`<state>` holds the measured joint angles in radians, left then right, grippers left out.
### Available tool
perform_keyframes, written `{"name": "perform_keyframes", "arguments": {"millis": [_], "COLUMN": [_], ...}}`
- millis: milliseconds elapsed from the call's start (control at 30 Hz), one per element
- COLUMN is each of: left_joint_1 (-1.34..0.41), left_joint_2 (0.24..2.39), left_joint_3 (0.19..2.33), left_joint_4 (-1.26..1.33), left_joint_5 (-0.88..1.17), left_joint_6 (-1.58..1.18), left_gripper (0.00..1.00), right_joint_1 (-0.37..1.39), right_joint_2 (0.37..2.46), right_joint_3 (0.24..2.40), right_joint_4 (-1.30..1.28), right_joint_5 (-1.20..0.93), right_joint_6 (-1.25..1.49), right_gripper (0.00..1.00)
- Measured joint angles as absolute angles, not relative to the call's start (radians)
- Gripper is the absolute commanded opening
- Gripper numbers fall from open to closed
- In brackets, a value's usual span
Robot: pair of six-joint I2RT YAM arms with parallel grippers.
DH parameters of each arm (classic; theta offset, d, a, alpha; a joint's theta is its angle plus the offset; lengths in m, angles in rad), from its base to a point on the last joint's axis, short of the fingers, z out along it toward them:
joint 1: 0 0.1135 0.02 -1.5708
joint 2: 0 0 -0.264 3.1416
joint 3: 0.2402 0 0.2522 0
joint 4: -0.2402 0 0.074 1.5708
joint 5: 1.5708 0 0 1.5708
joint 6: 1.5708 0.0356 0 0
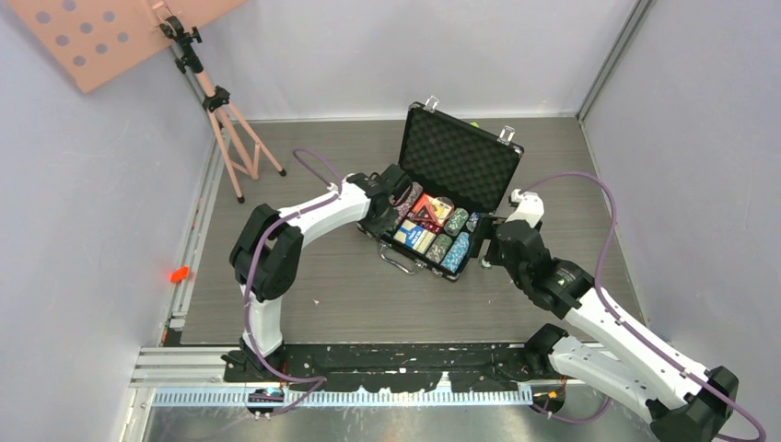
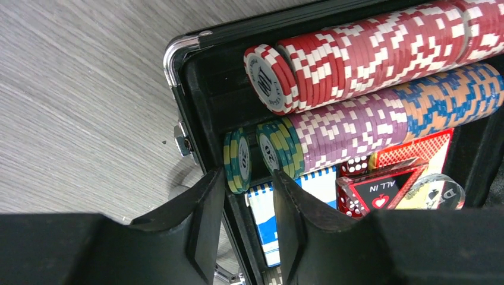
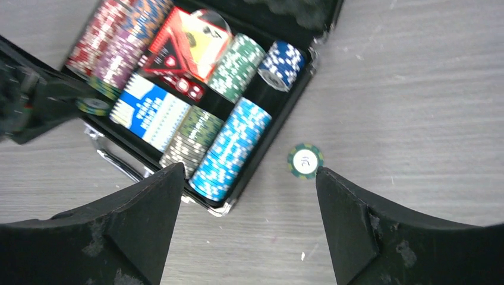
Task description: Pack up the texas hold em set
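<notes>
My right gripper is going down next over one loose green chip (image 1: pixel 485 263) (image 3: pixel 305 161) to close its fingers across the chip's rim, as the chip lies flat on the tabletop outside the case.
The black silver-trimmed briefcase (image 1: pixel 458 157) lies open mid-table, lid upright. Rows of poker chips (image 3: pixel 232 148), a blue card deck (image 3: pixel 148 113), a red deck (image 2: pixel 416 148) and red dice (image 2: pixel 356 166) fill its tray. My left gripper (image 2: pixel 248 178) hangs over the case's left end with its jaws apart. Between them, a few green-yellow chips (image 2: pixel 238 160) stand on edge next to the left fingertip. My right gripper (image 3: pixel 249 172) is wide open above the table, right of the case. One loose green chip (image 3: pixel 305 161) lies flat by its right fingertip.
A pink tripod (image 1: pixel 230 129) stands at the back left under a pink perforated board (image 1: pixel 101 32). A small orange-red object (image 1: pixel 180 273) sits at the table's left edge. Grey walls close in the left, back and right sides.
</notes>
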<state>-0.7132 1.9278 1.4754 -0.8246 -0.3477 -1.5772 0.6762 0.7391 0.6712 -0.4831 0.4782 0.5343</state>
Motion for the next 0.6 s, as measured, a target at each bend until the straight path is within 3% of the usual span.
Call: {"name": "perform_keyframes", "arguments": {"millis": [267,600], "left_joint_1": [-0.711,-0.711], "left_joint_2": [1.914,1.902], "left_joint_3": [1.454,1.435], "left_joint_4": [-0.741,-0.712], "left_joint_5": [-0.349,-0.349], "left_joint_6": [-1.542,-1.513], "left_gripper": [0.15,0.25], "right_joint_1": [0.671,0.656], "right_joint_2": [0.743,0.833], "right_joint_3": [0.671,0.678], "right_joint_4": [-0.579,-0.639], "right_joint_5": [0.48,0.477], "right_joint_6": [0.595,0.642], "right_gripper": [0.86,0.9]}}
